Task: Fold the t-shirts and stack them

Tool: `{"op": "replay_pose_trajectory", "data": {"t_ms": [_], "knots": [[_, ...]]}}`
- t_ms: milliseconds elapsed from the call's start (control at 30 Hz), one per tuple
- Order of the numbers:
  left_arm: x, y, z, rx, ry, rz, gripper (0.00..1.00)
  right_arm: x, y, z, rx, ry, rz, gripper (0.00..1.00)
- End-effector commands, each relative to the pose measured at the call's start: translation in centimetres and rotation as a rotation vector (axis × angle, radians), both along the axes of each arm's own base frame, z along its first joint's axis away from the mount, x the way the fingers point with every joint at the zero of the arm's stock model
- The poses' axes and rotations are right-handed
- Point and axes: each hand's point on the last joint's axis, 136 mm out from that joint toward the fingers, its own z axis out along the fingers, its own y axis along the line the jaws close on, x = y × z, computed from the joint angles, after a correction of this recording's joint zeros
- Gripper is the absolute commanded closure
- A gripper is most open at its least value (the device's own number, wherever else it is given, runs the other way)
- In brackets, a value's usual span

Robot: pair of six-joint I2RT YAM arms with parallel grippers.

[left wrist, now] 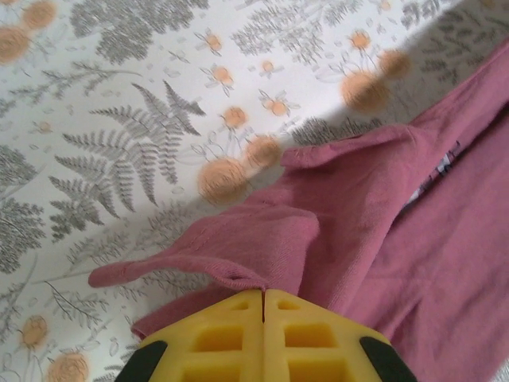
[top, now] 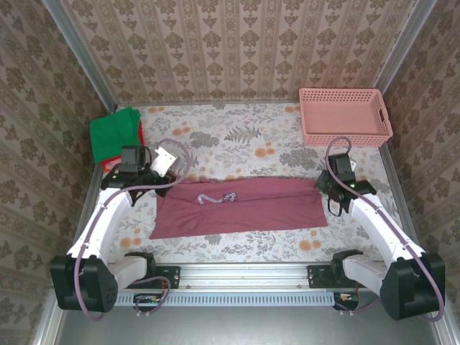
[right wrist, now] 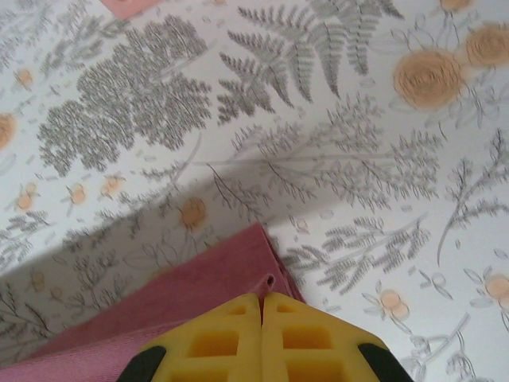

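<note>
I will next use my left gripper to pull the raised fold back over the near half of the maroon band [top: 172,218] and let it go there, since the pale print is still uncovered.
A maroon t-shirt [top: 241,207] lies as a long folded band across the middle of the table, with its pale print near the top edge. My left gripper [top: 159,185] is at the shirt's upper left corner. In the left wrist view its yellow fingers [left wrist: 231,338] are shut on a raised fold of the maroon cloth [left wrist: 382,239]. My right gripper [top: 325,189] is at the upper right corner. In the right wrist view it [right wrist: 262,296] is shut on the shirt's corner hem [right wrist: 199,294]. A green t-shirt [top: 115,135] lies folded on a red one [top: 108,164] at the back left.
A pink plastic lattice basket [top: 345,116] stands at the back right. Patterned walls close the table on three sides. The flowered tablecloth [top: 237,136] lies bare between the shirt and the back wall.
</note>
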Motion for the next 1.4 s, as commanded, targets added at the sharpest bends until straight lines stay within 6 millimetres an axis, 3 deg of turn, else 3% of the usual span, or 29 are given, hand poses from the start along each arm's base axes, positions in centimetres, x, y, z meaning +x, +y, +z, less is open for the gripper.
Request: {"op": "replay_pose_trajectory", "data": {"t_ms": [0, 233, 633, 967, 1367], "knots": [[-2.5, -0.3, -0.6, 0.000, 0.038, -0.084, 1.00, -2.8, -0.3, -1.3, 0.019, 0.082, -0.029, 1.00], [-4.7, 0.1, -1.6, 0.017, 0.080, -0.107, 1.00, -5.0, -1.0, -1.5, 0.005, 0.113, -0.061, 1.00], [-7.7, -0.6, -2.8, -0.004, 0.117, -0.198, 1.00, -5.7, -0.6, -2.7, 0.028, 0.169, -0.063, 1.00], [-8.3, 0.9, -5.4, 0.105, 0.134, -0.204, 1.00, -6.2, 0.2, -4.5, 0.088, 0.202, -0.075, 1.00], [-9.9, 1.2, -7.6, 0.189, 0.200, -0.297, 1.00, -6.4, 0.6, -6.4, 0.108, 0.263, -0.089, 1.00]]}}
